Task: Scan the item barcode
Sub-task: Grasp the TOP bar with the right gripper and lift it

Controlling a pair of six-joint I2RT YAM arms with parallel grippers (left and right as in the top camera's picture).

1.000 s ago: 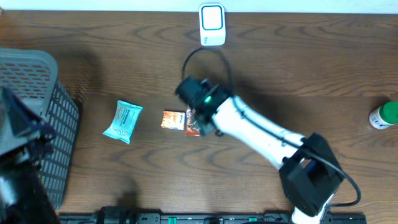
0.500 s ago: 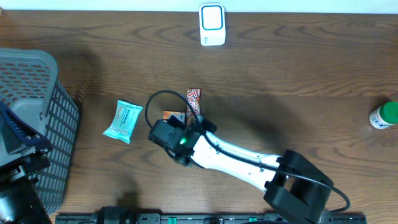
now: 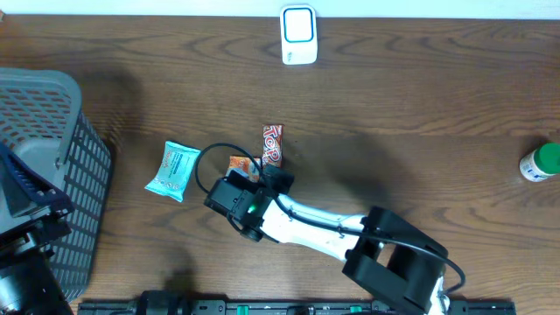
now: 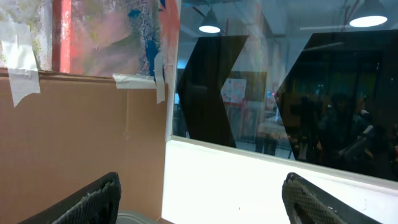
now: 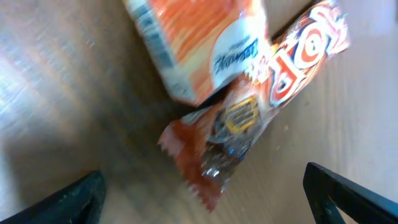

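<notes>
The red candy bar's crimped end [image 5: 194, 164] lies nearest the fingers, so the robot's right gripper should next move gently down and outward to straddle it.
A red candy bar [image 3: 273, 144] lies on the wooden table, its near end against an orange packet [image 3: 238, 167]. A teal packet [image 3: 173, 171] rests further left. The white scanner [image 3: 297, 35] stands at the table's back edge. My right gripper [image 3: 274, 180] hovers low just in front of the two snacks. In the right wrist view it is open [image 5: 205, 208], with the red bar [image 5: 273, 93] and the orange packet [image 5: 205, 50] just ahead and nothing between its fingers. My left gripper [image 4: 199, 205] is open and empty, facing a wall and window.
A grey mesh basket [image 3: 52, 131] fills the left side, with the left arm [image 3: 26, 254] beside it. A green-capped white bottle [image 3: 540, 163] stands at the far right edge. The right arm [image 3: 332, 229] stretches across the front middle of the table.
The right arm has swung from behind the snacks to the front left of them and lowered. The far part of the red bar it covered now shows. The left gripper has shifted a little, then stayed still.
</notes>
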